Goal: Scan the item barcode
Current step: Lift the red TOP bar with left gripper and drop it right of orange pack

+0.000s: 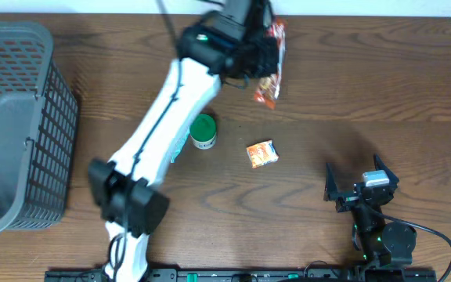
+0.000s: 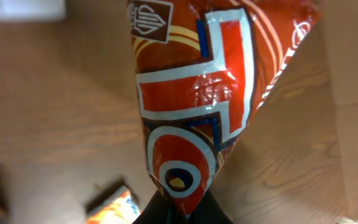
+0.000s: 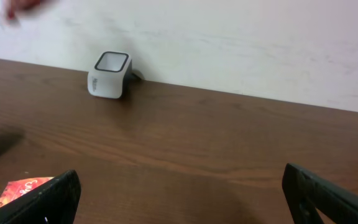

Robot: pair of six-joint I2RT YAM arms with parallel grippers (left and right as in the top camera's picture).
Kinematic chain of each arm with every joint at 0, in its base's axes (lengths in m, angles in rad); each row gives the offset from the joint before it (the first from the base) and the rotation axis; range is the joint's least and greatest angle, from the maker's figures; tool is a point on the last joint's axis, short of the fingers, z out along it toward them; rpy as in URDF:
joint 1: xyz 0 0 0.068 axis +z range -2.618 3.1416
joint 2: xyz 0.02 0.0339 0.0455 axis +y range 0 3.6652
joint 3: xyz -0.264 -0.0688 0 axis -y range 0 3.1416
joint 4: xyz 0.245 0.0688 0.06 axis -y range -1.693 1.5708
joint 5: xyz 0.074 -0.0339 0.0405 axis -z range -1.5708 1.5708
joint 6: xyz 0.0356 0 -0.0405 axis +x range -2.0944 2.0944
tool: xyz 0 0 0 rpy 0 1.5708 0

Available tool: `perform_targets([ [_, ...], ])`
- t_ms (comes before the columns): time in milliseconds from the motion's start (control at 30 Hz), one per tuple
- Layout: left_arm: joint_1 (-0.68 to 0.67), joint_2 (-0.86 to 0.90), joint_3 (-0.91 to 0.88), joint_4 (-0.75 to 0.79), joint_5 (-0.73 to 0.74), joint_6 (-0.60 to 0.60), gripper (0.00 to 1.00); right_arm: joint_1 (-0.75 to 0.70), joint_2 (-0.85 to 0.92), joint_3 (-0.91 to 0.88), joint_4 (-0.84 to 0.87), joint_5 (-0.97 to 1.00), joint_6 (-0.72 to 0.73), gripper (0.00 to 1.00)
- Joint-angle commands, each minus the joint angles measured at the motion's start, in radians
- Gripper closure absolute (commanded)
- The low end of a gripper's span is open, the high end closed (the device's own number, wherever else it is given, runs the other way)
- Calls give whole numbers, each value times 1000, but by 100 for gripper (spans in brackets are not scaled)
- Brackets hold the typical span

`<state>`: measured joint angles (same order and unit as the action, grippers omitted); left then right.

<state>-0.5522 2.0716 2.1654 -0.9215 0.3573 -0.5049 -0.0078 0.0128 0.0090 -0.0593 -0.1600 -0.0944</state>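
My left gripper next moves back and down to release the bag on bare tabletop point(image 1: 294, 146) beside the orange packet, since that lies below it, nearer my base.
My left gripper point(image 1: 258, 53) is shut on the bottom corner of a red, white and orange snack bag point(image 1: 271, 66), holding it up near the table's far edge. In the left wrist view the bag point(image 2: 197, 93) fills the frame above the pinched fingertips of my left gripper point(image 2: 180, 208). No barcode shows on the side facing this camera. A small white barcode scanner point(image 3: 110, 74) stands by the wall in the right wrist view. My right gripper point(image 1: 358, 184) rests at the front right, open and holding nothing, with the right gripper point(image 3: 182, 199) showing bare table between its fingers.
A grey mesh basket point(image 1: 14, 125) stands at the left edge. A green-lidded can point(image 1: 203, 131) and a small orange packet point(image 1: 262, 153) lie mid-table; the packet point(image 3: 23, 186) also shows by my right gripper's left finger.
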Motion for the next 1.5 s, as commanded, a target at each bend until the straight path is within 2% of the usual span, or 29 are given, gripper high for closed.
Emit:
perform_targets([
  [0, -29, 51, -3, 9, -2, -145, 93, 9, -1, -3, -2, 2, 11, 1],
  [333, -118, 217, -3, 78, -42, -475, 93, 9, -1, -3, -2, 2, 11, 1],
  [433, -143, 261, -5, 62, -88, -583, 93, 9, -1, -3, -2, 2, 11, 1],
  [633, -199, 292, -30, 6, -169, -722, 93, 9, -1, -3, -2, 2, 11, 1],
  [933, -270, 293, -67, 7, -277, -764, 93, 9, -1, -3, -2, 2, 11, 1],
  [1067, -278, 293, -106, 8, -280, -806, 93, 9, -1, -3, -2, 2, 11, 1],
  [1267, -278, 293, -139, 14, -274, -805, 92, 9, -1, -3, -2, 2, 11, 1],
  [1300, -279, 292, -139, 16, -262, -785, 89, 9, -1, -3, -2, 2, 11, 1],
  [1367, -278, 288, -139, 27, -245, -745, 56, 9, -1, -3, -2, 2, 11, 1],
  [1400, -277, 283, -138, 36, -246, -721, 36, 9, -1, -3, -2, 2, 11, 1],
  [1433, -273, 278, -138, 47, -248, -698, 29, 9, -1, -3, -2, 2, 11, 1],
  [1467, -268, 270, -136, 53, -256, -683, 26, 9, -1, -3, -2, 2, 11, 1],
])
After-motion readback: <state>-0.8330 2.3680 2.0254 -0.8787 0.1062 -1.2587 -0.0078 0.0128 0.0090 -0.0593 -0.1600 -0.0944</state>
